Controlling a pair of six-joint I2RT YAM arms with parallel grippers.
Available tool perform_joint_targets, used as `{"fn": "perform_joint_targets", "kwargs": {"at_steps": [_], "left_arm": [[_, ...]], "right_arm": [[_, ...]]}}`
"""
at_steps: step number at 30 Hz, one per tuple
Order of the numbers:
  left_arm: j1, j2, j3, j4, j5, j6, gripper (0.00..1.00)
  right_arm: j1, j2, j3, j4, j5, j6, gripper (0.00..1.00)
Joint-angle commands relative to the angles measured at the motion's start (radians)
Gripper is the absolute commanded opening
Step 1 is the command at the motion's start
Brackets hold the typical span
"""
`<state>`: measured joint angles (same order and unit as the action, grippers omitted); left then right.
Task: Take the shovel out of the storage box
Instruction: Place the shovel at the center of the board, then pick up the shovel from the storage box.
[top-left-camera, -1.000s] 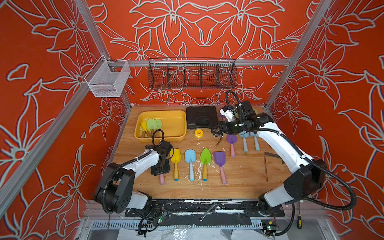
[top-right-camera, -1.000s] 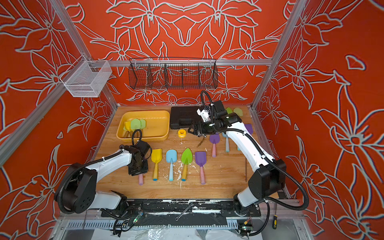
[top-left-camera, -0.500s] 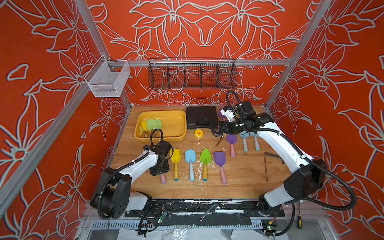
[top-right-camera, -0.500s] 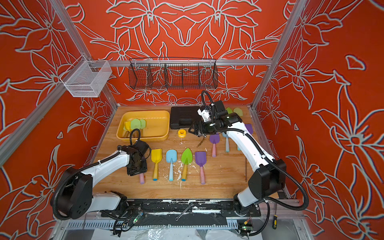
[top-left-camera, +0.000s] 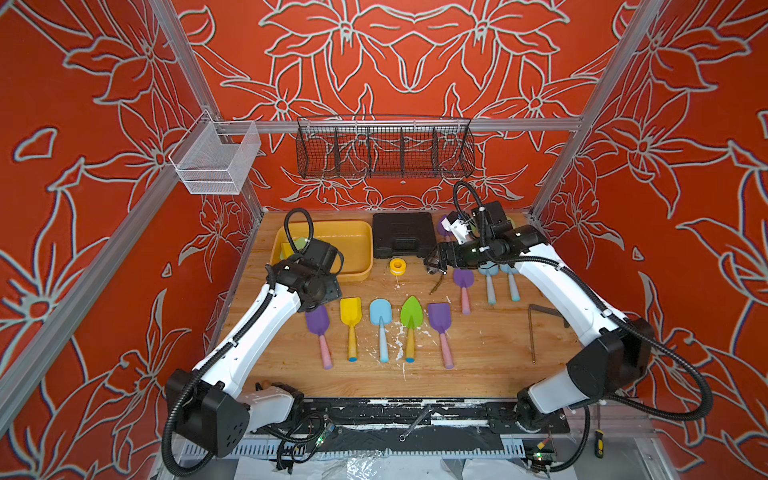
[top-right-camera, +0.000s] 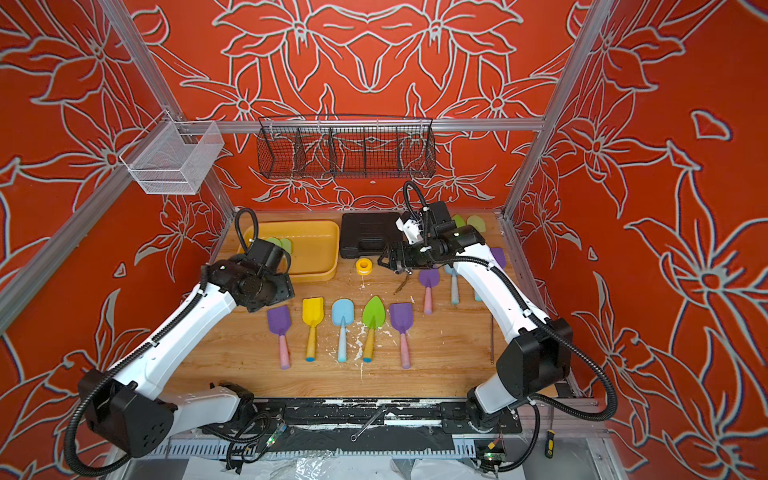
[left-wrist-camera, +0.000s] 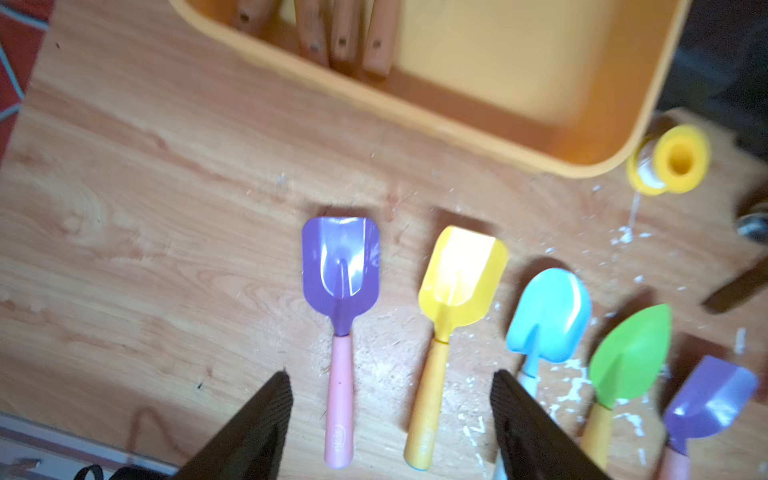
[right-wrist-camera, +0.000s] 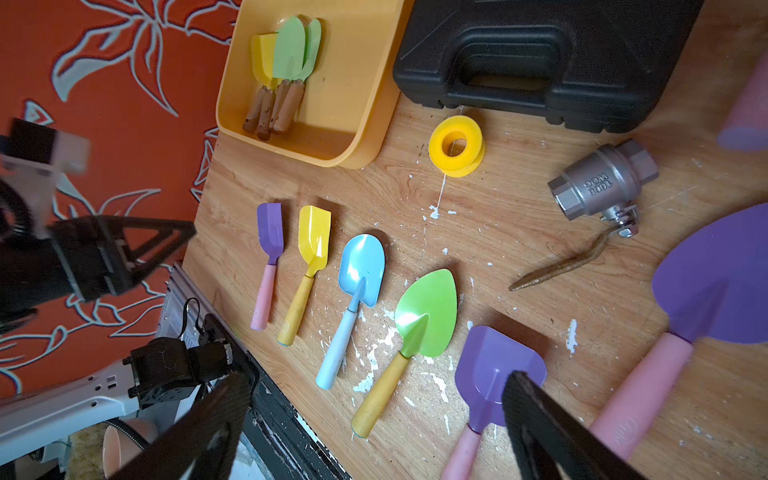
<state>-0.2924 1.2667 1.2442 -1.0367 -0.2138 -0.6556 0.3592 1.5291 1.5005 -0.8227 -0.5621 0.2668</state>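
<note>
The bare bottom of the storage box leaves one side of the handle open, so my left gripper needs to move outward and down into the box and close on the brown handle nearest the box's middle (left-wrist-camera: 384, 30).
The yellow storage box (top-left-camera: 360, 253) stands at the back left of the table. In the right wrist view the storage box (right-wrist-camera: 361, 95) holds shovels (right-wrist-camera: 291, 45) with green and yellow blades and brown wooden handles. A purple shovel with a pink handle (left-wrist-camera: 340, 270) lies flat on the table in front of the box, at the left end of a row. My left gripper (left-wrist-camera: 390, 395) hangs open above the handles of this shovel and the yellow one, holding nothing. My right gripper (right-wrist-camera: 374, 419) is open and empty over the middle back of the table (top-left-camera: 478, 353).
A black tool case (top-left-camera: 402, 235), a yellow tape roll (top-left-camera: 397, 266) and a metal valve (right-wrist-camera: 602, 183) lie behind the row of yellow (top-left-camera: 350, 316), blue (top-left-camera: 380, 313), green (top-left-camera: 411, 313) and purple (top-left-camera: 439, 318) shovels. More shovels (top-left-camera: 463, 282) and a hex key (top-left-camera: 532, 328) lie at the right.
My left gripper has opened and let go of the purple shovel, which now lies on the table. The left arm has drawn back toward the storage box. The right arm has not moved.
</note>
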Motion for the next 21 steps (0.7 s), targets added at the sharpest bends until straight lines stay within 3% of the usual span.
{"fn": "perform_joint_targets", "kwargs": {"at_steps": [1, 8, 12, 21], "left_arm": [[0.082, 0.083, 0.104, -0.053, 0.011, 0.046, 0.76], [0.257, 0.364, 0.349, -0.064, 0.083, 0.231, 0.69], [0.277, 0.517, 0.458, -0.024, 0.091, 0.291, 0.65], [0.315, 0.898, 0.776, -0.034, 0.148, 0.273, 0.54]], "right_arm": [[-0.009, -0.019, 0.001, -0.009, 0.004, -0.015, 0.97], [-0.009, -0.003, 0.014, -0.006, -0.008, -0.009, 0.97], [-0.009, 0.012, 0.030, -0.015, -0.010, -0.011, 0.97], [-0.009, 0.023, 0.055, -0.033, -0.016, -0.006, 0.97]]}}
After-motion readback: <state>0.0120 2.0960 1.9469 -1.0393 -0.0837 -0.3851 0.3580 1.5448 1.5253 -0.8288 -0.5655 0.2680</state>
